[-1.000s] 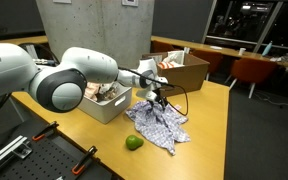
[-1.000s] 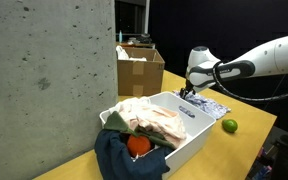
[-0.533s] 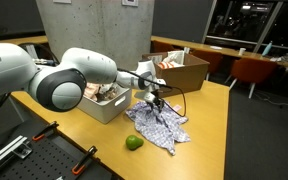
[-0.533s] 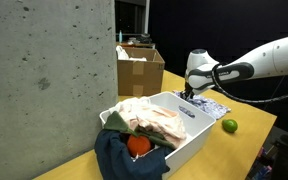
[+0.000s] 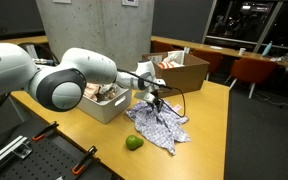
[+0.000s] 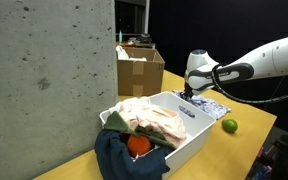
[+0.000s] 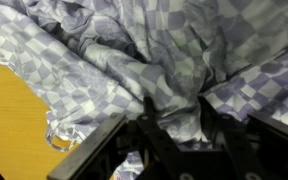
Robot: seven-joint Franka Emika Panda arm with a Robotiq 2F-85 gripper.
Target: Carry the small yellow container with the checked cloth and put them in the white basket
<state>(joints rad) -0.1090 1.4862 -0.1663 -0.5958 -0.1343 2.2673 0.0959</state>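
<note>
My gripper lifts the cloth up next, carries it over, lowers it into the basket's empty end [image 6: 188,121], where room shows, and releases. The white basket [image 6: 197,136] stands alongside.
The blue-and-white checked cloth [image 5: 164,126] [image 6: 213,104] lies crumpled on the yellow table beside the white basket [image 5: 111,111] [image 6: 197,136]. My gripper [image 5: 156,101] [image 6: 189,94] is down on the cloth at the end nearest the basket. In the wrist view the gripper [image 7: 176,106] has a bunched fold of the checked cloth [image 7: 134,60] pinched between its two fingers. A small pink tag [image 7: 58,136] sticks out from the far edge of the cloth.
The basket holds a beige cloth [image 6: 150,120], an orange thing [image 6: 136,145] and a dark blue cloth [image 6: 122,160]. A green fruit [image 5: 134,143] [image 6: 228,125] lies on the table near the cloth. A cardboard box [image 5: 180,70] [image 6: 140,70] stands behind, next to a concrete pillar [image 6: 44,80].
The arm has stayed almost where it was over the cloth. The cloth and the basket have not moved.
</note>
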